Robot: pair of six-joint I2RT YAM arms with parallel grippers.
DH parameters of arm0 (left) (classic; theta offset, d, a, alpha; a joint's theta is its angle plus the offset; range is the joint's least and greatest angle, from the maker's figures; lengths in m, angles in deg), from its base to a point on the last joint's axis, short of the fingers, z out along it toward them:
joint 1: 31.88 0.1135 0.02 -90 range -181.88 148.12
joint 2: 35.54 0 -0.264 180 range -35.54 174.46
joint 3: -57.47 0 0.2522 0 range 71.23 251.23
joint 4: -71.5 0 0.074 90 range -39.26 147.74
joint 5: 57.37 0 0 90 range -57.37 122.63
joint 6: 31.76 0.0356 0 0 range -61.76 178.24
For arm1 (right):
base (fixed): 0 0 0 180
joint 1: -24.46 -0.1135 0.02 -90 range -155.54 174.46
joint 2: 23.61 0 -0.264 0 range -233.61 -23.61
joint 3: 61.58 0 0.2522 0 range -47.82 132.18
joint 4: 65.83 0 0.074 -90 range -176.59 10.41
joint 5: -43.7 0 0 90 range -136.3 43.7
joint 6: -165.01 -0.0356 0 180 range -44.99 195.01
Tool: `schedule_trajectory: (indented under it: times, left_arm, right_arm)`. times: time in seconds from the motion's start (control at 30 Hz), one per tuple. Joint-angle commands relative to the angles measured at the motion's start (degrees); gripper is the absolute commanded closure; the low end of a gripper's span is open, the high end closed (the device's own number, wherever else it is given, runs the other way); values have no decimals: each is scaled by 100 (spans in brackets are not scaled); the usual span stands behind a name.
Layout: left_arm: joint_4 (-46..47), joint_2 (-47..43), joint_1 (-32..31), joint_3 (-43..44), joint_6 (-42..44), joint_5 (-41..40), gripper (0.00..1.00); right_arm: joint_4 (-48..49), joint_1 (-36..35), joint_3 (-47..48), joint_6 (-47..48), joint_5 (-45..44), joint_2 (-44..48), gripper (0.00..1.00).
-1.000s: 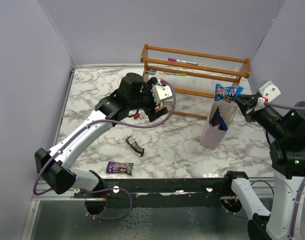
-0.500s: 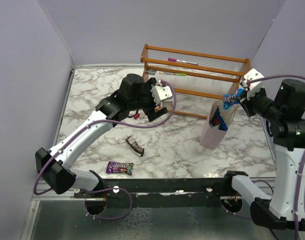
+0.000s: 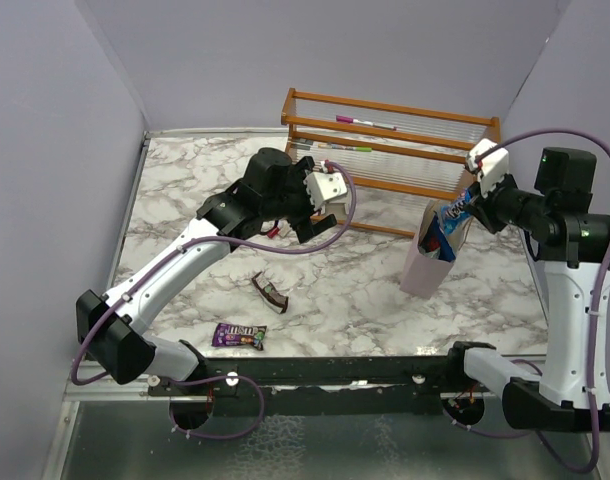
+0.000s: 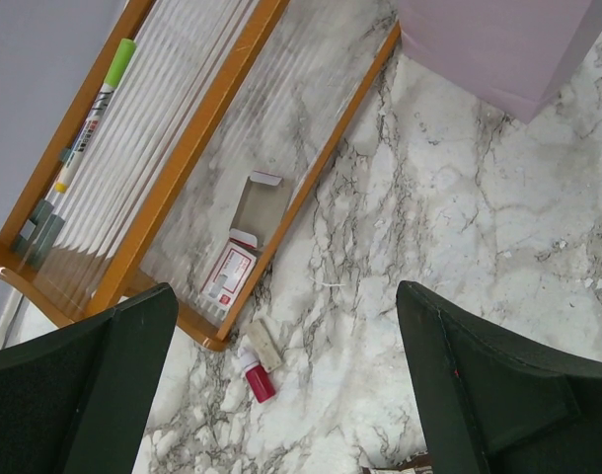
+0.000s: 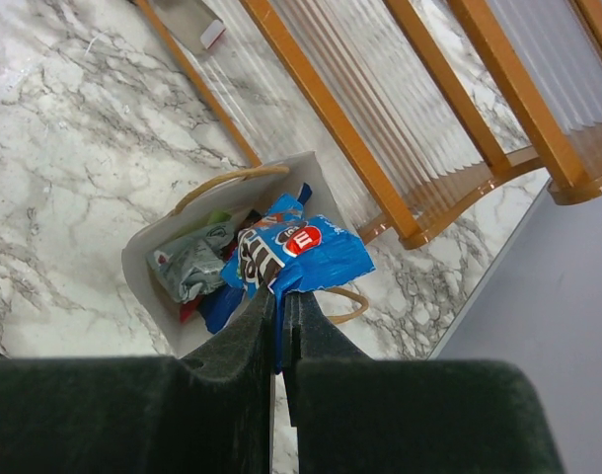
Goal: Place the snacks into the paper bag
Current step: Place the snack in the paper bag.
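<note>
The right gripper moves down and to the left in the top view next, over the bag's opening, since the blue packet (image 5: 299, 255) overlaps the bag's rim.
The pale paper bag (image 3: 422, 262) stands upright right of centre; in the right wrist view its rim (image 5: 141, 237) is open, with several wrapped snacks inside. My right gripper (image 3: 467, 205) is shut on a blue packet (image 5: 299, 255) and holds it over the bag's mouth. A dark brown bar (image 3: 270, 293) and a purple packet (image 3: 239, 335) lie on the marble in front of the left arm. My left gripper (image 3: 318, 208) is open and empty, hovering near the rack's left end, with nothing between its fingers (image 4: 498, 395).
A wooden rack with clear shelves (image 3: 390, 150) stands at the back, holding pens and a white card (image 4: 227, 274). A tiny red cylinder (image 4: 255, 375) and a small beige piece (image 4: 263, 345) lie by its corner. Purple walls close three sides.
My right gripper has sunk and tipped down, bringing the blue packet lower at the bag's mouth. The left arm has barely moved.
</note>
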Motion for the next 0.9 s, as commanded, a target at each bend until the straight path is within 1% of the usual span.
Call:
schedule_trajectory:
  times: [0.0, 0.37, 0.87]
  left_arm:
    - [31, 37, 0, 48, 22, -122, 4]
    - [79, 20, -5, -11, 22, -122, 4]
    - [70, -3, -6, -10, 100, -115, 4]
  right_arm:
    - [-145, 30, -120, 125, 192, -60, 99]
    - [206, 23, -891, 77, 669, -89, 99]
    - [651, 21, -1351, -91, 812, -142, 98]
